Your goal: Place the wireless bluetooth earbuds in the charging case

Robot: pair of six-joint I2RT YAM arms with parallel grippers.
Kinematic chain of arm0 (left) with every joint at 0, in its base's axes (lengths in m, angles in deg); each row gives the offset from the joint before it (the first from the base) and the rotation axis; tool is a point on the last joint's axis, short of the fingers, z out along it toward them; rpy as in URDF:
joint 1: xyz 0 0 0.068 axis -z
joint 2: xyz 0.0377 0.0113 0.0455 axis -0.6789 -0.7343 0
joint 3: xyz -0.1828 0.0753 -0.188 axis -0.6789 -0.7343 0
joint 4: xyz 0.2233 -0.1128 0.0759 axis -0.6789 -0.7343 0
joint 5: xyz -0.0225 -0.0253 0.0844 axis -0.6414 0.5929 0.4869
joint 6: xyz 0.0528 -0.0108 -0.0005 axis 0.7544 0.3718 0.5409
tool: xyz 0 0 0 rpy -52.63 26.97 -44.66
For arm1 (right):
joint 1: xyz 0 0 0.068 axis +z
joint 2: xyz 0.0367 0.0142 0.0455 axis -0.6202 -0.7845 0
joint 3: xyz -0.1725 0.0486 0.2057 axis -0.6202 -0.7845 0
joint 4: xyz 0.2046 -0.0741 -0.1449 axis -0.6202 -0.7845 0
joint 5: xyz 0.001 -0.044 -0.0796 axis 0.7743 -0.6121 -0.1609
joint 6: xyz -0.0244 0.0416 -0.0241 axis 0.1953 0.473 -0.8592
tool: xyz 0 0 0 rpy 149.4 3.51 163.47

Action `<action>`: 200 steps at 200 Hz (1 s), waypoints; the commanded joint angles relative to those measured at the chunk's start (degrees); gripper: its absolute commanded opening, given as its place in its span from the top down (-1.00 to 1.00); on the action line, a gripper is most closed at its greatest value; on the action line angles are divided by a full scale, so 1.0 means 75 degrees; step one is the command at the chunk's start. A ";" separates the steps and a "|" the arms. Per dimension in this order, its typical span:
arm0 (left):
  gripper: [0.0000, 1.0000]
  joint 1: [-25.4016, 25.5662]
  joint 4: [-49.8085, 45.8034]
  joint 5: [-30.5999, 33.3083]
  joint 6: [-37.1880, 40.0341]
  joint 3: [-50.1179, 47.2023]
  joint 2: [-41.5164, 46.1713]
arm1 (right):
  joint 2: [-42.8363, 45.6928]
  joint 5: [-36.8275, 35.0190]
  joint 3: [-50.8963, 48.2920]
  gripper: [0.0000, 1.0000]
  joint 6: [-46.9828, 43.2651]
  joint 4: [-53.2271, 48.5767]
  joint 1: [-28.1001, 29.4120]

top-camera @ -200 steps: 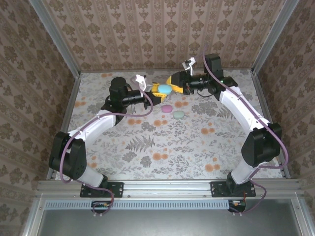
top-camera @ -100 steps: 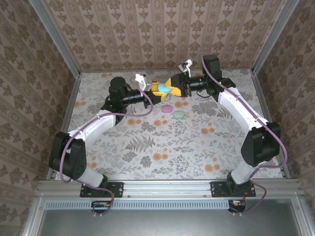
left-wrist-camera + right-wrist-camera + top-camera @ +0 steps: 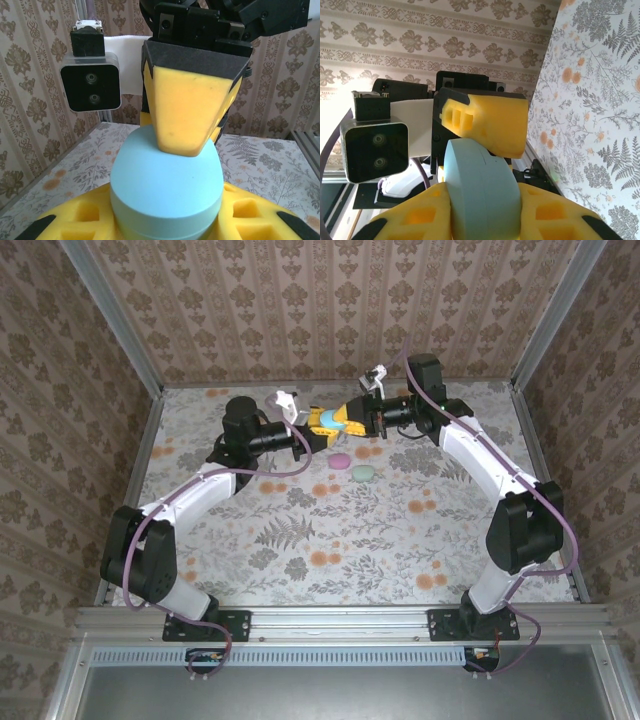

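Observation:
The blue case in my right gripper needs to go back and down next, past the pink and mint cases, and be released on the clear floral tabletop.
The charging case, a pale blue closed oval, is held in the air above the back of the table between both arms. My left gripper is shut on it, its yellow pads on either side of the case. My right gripper comes from the opposite side and is also shut on the case, yellow pads pressed to both flat faces. One right finger lies over the case's top. The earbuds are hidden.
A pink oval case and a mint oval case lie on the floral table just in front of the grippers. Patterned walls and metal posts close in the back and sides.
My right gripper moved left toward the left gripper and closed its jaws on the blue case. The left gripper kept its grip and stayed put.

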 commanded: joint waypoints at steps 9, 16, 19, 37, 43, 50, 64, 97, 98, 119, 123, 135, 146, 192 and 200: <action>0.29 0.0051 -0.0585 0.0141 0.0405 0.0366 0.0127 | 0.0244 -0.0048 -0.0357 0.58 -0.0338 -0.0020 0.0049; 0.26 0.0051 -0.0627 0.0144 0.0434 0.0367 0.0135 | 0.0348 -0.0139 -0.0465 0.61 -0.0342 0.0046 0.0030; 0.23 0.0051 -0.0641 0.0136 0.0444 0.0366 0.0139 | 0.0389 -0.0175 -0.0509 0.62 -0.0335 0.0080 0.0034; -0.07 0.0056 -0.0982 0.0037 0.0488 0.0468 0.0122 | 0.0566 -0.0410 -0.0721 0.67 -0.0266 0.0259 0.0024; -0.16 0.0052 -0.1167 -0.0063 0.0514 0.0530 0.0116 | 0.0622 -0.0492 -0.0831 0.69 -0.0187 0.0398 0.0016; -0.26 0.0059 -0.1394 -0.0173 0.0545 0.0587 0.0125 | 0.0721 -0.0595 -0.1014 0.71 -0.0098 0.0589 0.0012; -0.39 0.0071 -0.1729 -0.0194 0.0609 0.0583 0.0202 | 0.0924 -0.0795 -0.1339 0.71 -0.0011 0.0893 -0.0030; -0.46 0.0064 -0.1977 0.0115 0.0726 0.0027 0.0704 | 0.1372 -0.1655 -0.2007 0.72 -0.0276 0.0912 -0.0138; -0.47 0.0063 -0.1986 0.0135 0.0733 0.0009 0.0720 | 0.1373 -0.1667 -0.2030 0.72 -0.0286 0.0918 -0.0139; -0.50 0.0062 -0.2211 0.0415 0.0772 -0.0320 0.1170 | 0.1436 -0.2308 -0.2566 0.71 -0.0420 0.1070 -0.0145; -0.50 0.0063 -0.2244 0.0474 0.0784 -0.0385 0.1268 | 0.1403 -0.2358 -0.2695 0.71 -0.0406 0.1191 -0.0144; -0.51 0.0062 -0.2293 0.0782 0.0790 -0.0603 0.1575 | 0.1238 -0.2593 -0.2954 0.71 -0.0436 0.1297 -0.0124; -0.51 0.0062 -0.2328 0.1088 0.0860 -0.0804 0.1859 | 0.1025 -0.2744 -0.3158 0.71 -0.0523 0.1283 -0.0081; -0.54 0.0051 -0.2270 0.2314 0.0846 -0.1377 0.2715 | 0.0074 -0.3214 -0.3970 0.68 -0.0918 0.1343 0.0409; -0.55 0.0051 -0.2248 0.2475 0.0816 -0.1414 0.2777 | -0.0118 -0.3267 -0.4058 0.68 -0.0928 0.1358 0.0494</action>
